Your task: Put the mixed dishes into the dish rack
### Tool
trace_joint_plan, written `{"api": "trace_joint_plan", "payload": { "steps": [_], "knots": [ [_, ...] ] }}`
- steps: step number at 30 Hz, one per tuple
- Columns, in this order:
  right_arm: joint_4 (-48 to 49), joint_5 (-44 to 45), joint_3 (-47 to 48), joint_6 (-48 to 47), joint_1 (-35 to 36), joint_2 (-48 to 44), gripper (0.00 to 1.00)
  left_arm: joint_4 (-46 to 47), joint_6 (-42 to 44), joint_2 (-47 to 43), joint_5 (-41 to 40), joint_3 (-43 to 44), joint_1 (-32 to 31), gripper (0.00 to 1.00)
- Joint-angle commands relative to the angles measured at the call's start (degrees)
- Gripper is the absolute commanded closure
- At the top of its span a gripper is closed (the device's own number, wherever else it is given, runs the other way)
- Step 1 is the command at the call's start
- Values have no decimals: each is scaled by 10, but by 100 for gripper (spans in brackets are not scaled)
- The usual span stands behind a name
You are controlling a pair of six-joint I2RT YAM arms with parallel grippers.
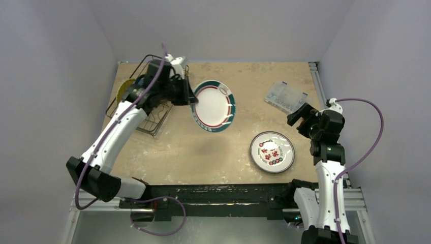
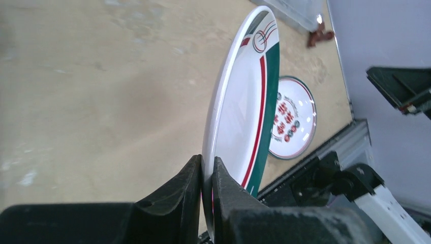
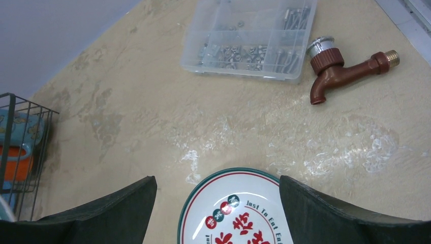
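I will next swing my left gripper left in the top view to the rack point(image 1: 152, 124) space beside the blue plate, turn, lower the on-edge white plate and release.
My left gripper point(image 1: 190, 97) is shut on the rim of the white teal-rimmed plate point(image 1: 214, 105) and holds it tilted, face up, above the table, just right of the black wire dish rack point(image 1: 152, 124). The left wrist view shows the fingers point(image 2: 190, 183) pinching that plate point(image 2: 244, 101). A yellow woven plate point(image 1: 123, 90) stands in the rack. The white red-dotted plate point(image 1: 272, 152) lies flat at the front right; it also shows in the right wrist view point(image 3: 239, 213). My right gripper point(image 1: 301, 118) is open and empty above it. A blue mug point(image 3: 18, 129) and an orange cup point(image 3: 18, 162) sit in the rack point(image 3: 35, 147).
A clear plastic compartment box point(image 1: 286, 97) with small metal parts lies at the back right. A brown tap point(image 3: 350, 68) lies beside that box point(image 3: 251, 38). A metal rail point(image 1: 319, 84) runs along the table's right edge.
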Motion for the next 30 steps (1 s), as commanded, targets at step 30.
{"api": "trace_joint_plan", "payload": {
  "steps": [30],
  "knots": [
    [33, -28, 3, -20, 67, 65, 9, 243, 348, -174, -400, -162, 310, 100]
  ]
}}
